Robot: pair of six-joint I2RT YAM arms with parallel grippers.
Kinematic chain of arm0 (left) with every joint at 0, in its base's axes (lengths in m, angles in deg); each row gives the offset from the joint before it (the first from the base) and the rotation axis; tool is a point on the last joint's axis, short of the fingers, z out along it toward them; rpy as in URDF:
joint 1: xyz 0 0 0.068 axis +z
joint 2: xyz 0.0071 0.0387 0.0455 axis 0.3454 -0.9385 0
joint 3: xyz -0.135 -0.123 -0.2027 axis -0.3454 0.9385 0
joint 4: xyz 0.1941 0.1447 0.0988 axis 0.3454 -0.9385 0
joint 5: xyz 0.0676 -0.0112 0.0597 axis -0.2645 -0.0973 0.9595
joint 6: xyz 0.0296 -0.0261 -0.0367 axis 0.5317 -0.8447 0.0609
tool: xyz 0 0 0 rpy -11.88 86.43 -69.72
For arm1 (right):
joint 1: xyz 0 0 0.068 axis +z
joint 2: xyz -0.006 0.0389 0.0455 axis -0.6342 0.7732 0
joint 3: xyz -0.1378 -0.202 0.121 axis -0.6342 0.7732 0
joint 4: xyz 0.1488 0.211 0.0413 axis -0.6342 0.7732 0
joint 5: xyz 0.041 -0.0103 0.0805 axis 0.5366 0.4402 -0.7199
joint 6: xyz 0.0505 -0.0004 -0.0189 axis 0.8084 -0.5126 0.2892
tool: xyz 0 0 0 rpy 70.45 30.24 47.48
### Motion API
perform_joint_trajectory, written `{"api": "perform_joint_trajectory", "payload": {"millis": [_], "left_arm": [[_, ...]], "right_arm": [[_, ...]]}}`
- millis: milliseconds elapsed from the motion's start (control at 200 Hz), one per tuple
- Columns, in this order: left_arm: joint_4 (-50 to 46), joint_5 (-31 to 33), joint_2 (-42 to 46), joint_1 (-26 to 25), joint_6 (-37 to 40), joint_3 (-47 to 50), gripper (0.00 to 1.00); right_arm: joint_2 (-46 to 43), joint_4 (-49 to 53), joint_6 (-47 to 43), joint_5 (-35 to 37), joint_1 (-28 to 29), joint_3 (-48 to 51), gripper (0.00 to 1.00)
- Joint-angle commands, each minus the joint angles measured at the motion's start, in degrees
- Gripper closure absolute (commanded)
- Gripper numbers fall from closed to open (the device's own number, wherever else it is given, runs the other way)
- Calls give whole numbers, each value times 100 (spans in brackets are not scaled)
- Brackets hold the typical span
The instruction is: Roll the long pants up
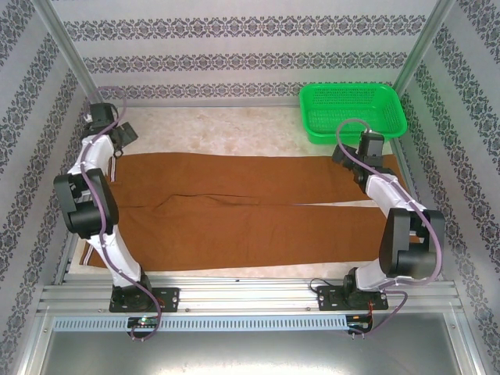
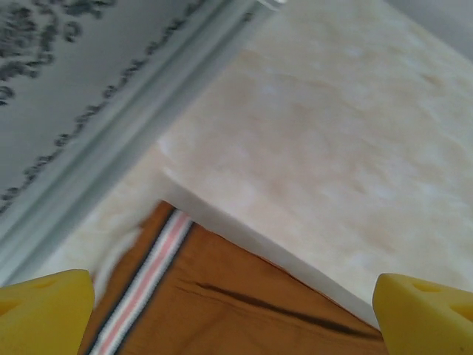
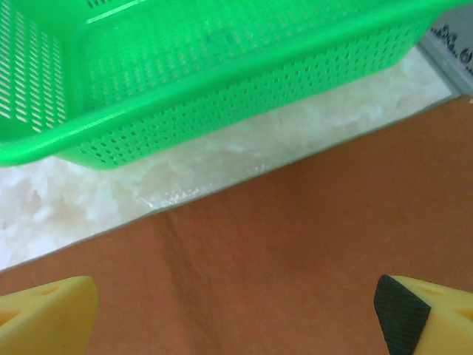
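Observation:
The pants waist's far corner (image 1: pixel 115 161) (image 2: pixel 170 216) beside the striped waistband lies uncovered below the spread fingers, so the robot's left gripper needs to come down onto it next and close on it.
The long pants (image 1: pixel 234 211) lie flat across the table, rust-brown, waist at the left and legs running right. My left gripper (image 1: pixel 117 139) hovers over the far corner of the waist. In the left wrist view its yellow fingertips (image 2: pixel 44 310) stand wide apart above the cloth (image 2: pixel 244 310), beside the pale striped waistband lining (image 2: pixel 148 277). My right gripper (image 1: pixel 349 155) is open over the far leg's end. In the right wrist view its fingertips (image 3: pixel 44 314) spread over plain brown cloth (image 3: pixel 281 251). Neither gripper holds anything.
A green mesh basket (image 1: pixel 353 111) stands at the back right, just beyond the right gripper, and looms close in the right wrist view (image 3: pixel 222 66). The pale table top (image 1: pixel 234 129) shows behind the pants. Patterned walls and metal posts (image 1: pixel 62 47) enclose the table.

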Motion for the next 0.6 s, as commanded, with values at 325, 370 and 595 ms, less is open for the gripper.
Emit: {"api": "perform_joint_trajectory", "payload": {"millis": [325,370,595], "left_arm": [[-1070,209,-1205,338,234,-851,0],[-1064,146,-1256,396,231,-880,0],[-1682,-219,-2111,465,459,-1746,0]], "right_arm": [[37,479,256,-118,-13,-320,2],[44,475,235,-105,-8,-338,2],[119,572,280,58,-13,-420,2]]}}
